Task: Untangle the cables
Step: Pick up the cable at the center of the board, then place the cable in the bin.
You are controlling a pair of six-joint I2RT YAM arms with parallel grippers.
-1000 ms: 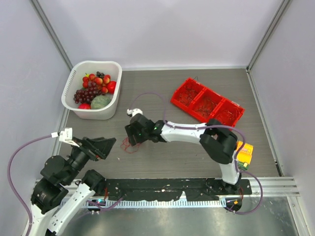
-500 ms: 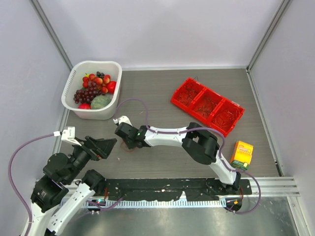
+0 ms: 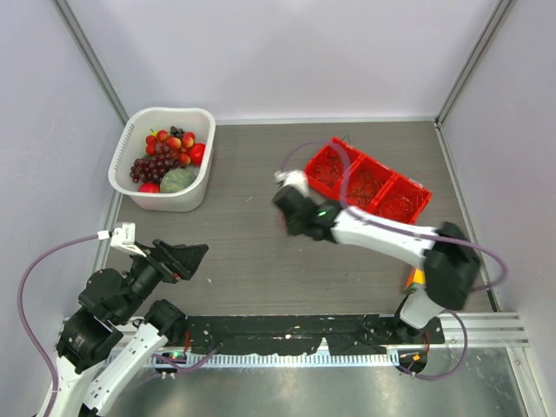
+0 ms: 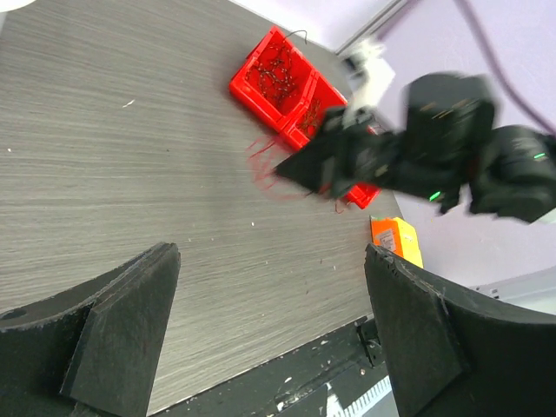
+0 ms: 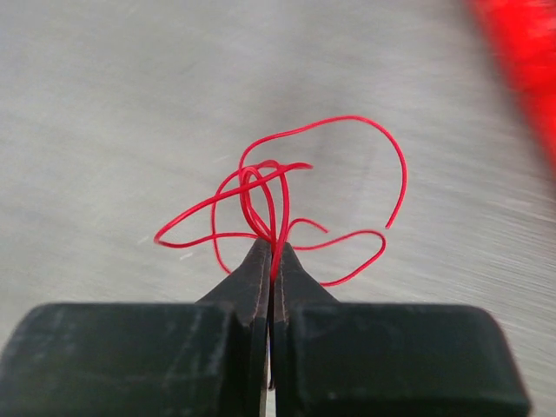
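The red bin already holds such wires, so the robot will move its right gripper over the bin's section nearest the orange box (image 3: 403, 206), lower the wire loops and let them go.
The cables show as a loose knot of thin red wire loops (image 5: 278, 187), hanging from the tips of my right gripper (image 5: 271, 248), which is shut on them above the table. In the left wrist view the same red strands (image 4: 263, 163) dangle at the pointed tip of the right gripper (image 4: 285, 170), in front of the red bin. From above, the right gripper (image 3: 287, 215) sits mid-table, left of that bin. My left gripper (image 3: 187, 257) stays at the near left, open and holding nothing, its pads (image 4: 130, 321) wide apart.
A red three-compartment bin (image 3: 367, 187) with more wires lies at the back right. A white basket (image 3: 201, 165) of fruit stands at the back left. An orange box (image 4: 395, 239) lies near the right arm's base. Lilac hoses loop over both arms.
The right gripper closed on the red wires at left-centre, then swung right toward the red bin, carrying them off the table. The left arm barely moved.
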